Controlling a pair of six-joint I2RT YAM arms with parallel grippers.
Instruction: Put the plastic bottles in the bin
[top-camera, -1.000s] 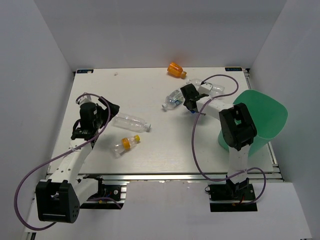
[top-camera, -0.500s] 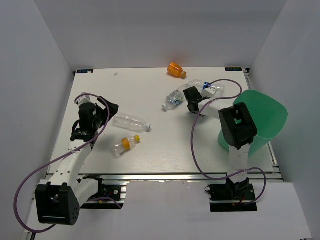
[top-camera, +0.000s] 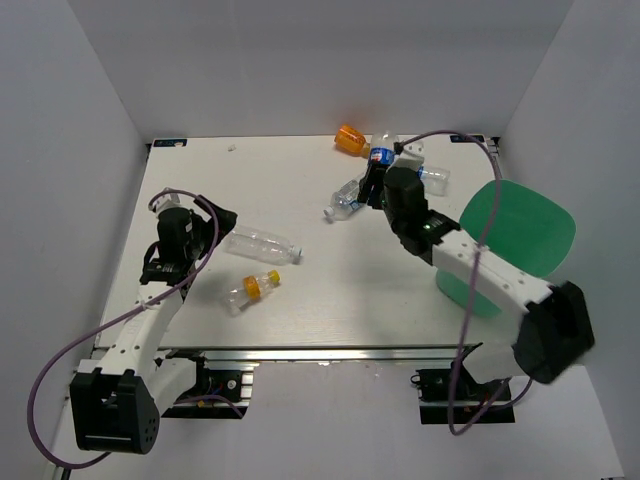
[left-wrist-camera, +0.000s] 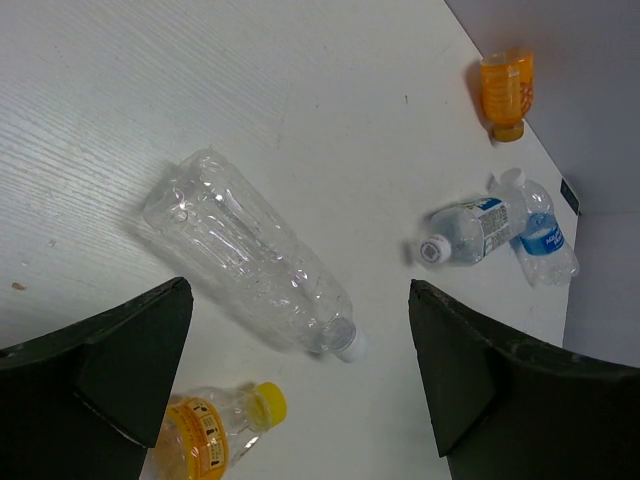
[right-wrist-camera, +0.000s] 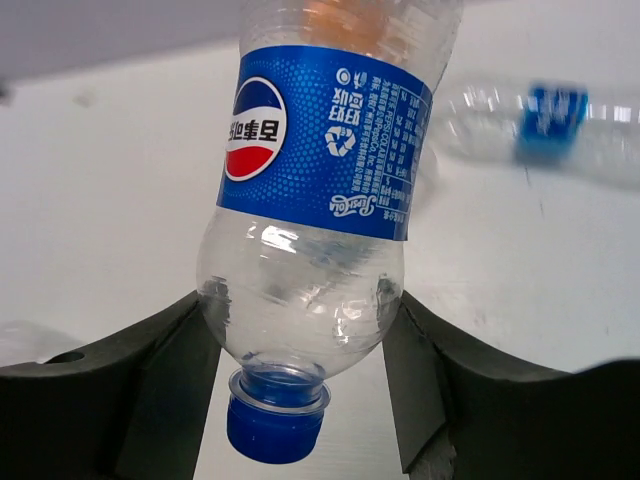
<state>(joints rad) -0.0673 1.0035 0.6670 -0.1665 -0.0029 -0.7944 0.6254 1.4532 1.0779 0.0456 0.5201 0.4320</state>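
I will lift my right gripper and swing it over the green bin's opening (top-camera: 527, 226) to release the clear blue-labelled bottle, as the bin is to the gripper's right in the top view.
My right gripper (top-camera: 384, 178) (right-wrist-camera: 305, 340) is shut on a clear blue-labelled bottle (top-camera: 380, 155) (right-wrist-camera: 320, 200), held off the table by its shoulder with the blue cap toward the wrist. A stubby orange bottle (top-camera: 350, 138) (left-wrist-camera: 505, 90) lies at the far edge. Two more blue-labelled bottles (top-camera: 345, 195) (left-wrist-camera: 470, 232) lie near it. My left gripper (top-camera: 218, 222) (left-wrist-camera: 300, 295) hangs open above the long clear bottle (top-camera: 260, 244) (left-wrist-camera: 250, 250). The small yellow-capped bottle (top-camera: 250, 288) (left-wrist-camera: 215, 430) lies nearer the front. The green bin (top-camera: 515, 235) stands at the right.
White walls close in the table (top-camera: 330, 290) on the left, back and right. The right arm's cable (top-camera: 470, 260) loops over the bin's near side. The aluminium frame runs along the front edge.
The right gripper has closed on the blue-labelled bottle and lifted it off the table, and the arm has swung up and out. The left arm has barely moved.
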